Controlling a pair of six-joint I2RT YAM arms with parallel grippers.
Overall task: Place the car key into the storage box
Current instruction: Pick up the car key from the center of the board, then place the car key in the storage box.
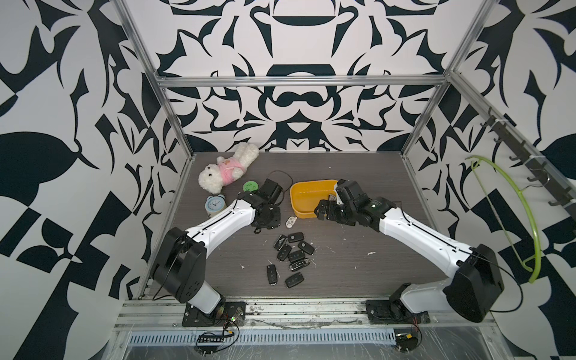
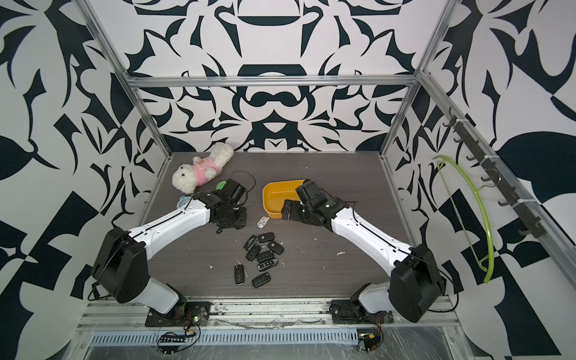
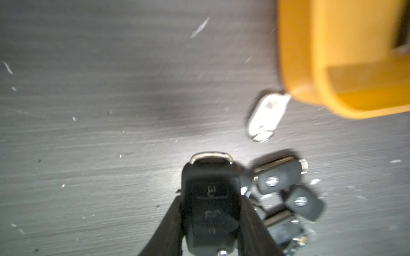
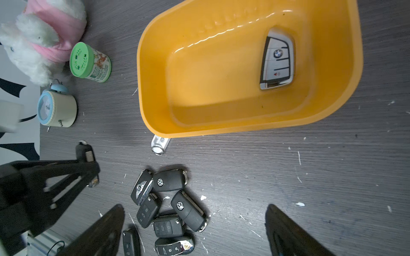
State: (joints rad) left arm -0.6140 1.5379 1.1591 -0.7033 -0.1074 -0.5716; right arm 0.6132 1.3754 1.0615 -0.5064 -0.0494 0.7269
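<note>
The black car key swings outward in my left gripper next, past the white fob and over the box's end nearest the gripper. It gets released there, since that end is empty.
My left gripper is shut on a black car key, its metal loop pointing away from the wrist. In both top views that gripper sits left of a small white fob. The yellow-orange storage box stands behind the fob. A silver-grey key lies inside it. My right gripper hangs open and holds nothing at the box's front edge. Several black keys lie piled on the table.
A white plush dog in pink, a round green jar and a small blue alarm clock stand at the back left. A green hanger hangs on the right wall. The white fob touches the box's corner.
</note>
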